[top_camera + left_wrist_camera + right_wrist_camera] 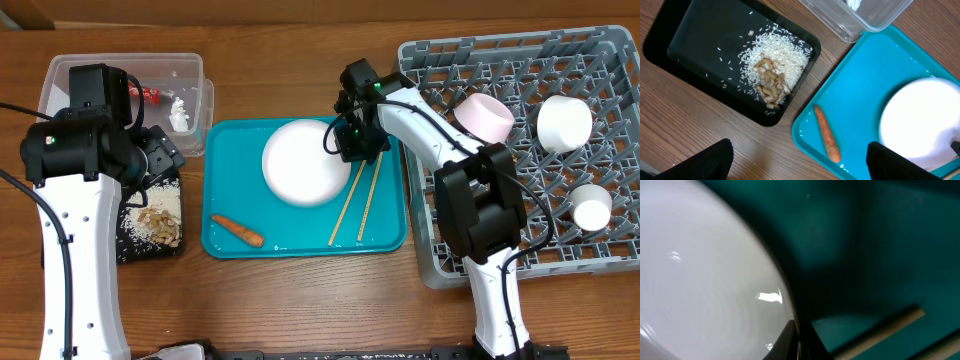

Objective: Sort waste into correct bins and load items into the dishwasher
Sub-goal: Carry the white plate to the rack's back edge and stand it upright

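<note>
The white plate (305, 162) will be lifted next by my right gripper across to the rack's empty far corner (432, 77), to the gripper's right in the overhead view. My right gripper will lower it upright and let it go.
The white plate (305, 162) lies on the teal tray (232, 140). My right gripper (356, 140) is shut on its right rim; the right wrist view shows the rim (715, 270) pinched between the fingers (797, 341). Two chopsticks (358, 203) lie beside it, both showing in the right wrist view (885, 330). The carrot (238, 231) lies at the tray's front left (827, 141). My left gripper (800, 167) is open and empty above the black tray (135, 240), which holds nut shells (771, 82) and rice. The clear tub (120, 75) holds the red wrapper (150, 95) and tissue (180, 113).
The grey dish rack (470, 60) stands at the right with the pink bowl (485, 117), the white bowl (563, 123) and the small cup (592, 208) in it. The clear tub's corner (860, 17) touches the teal tray's edge (805, 125).
</note>
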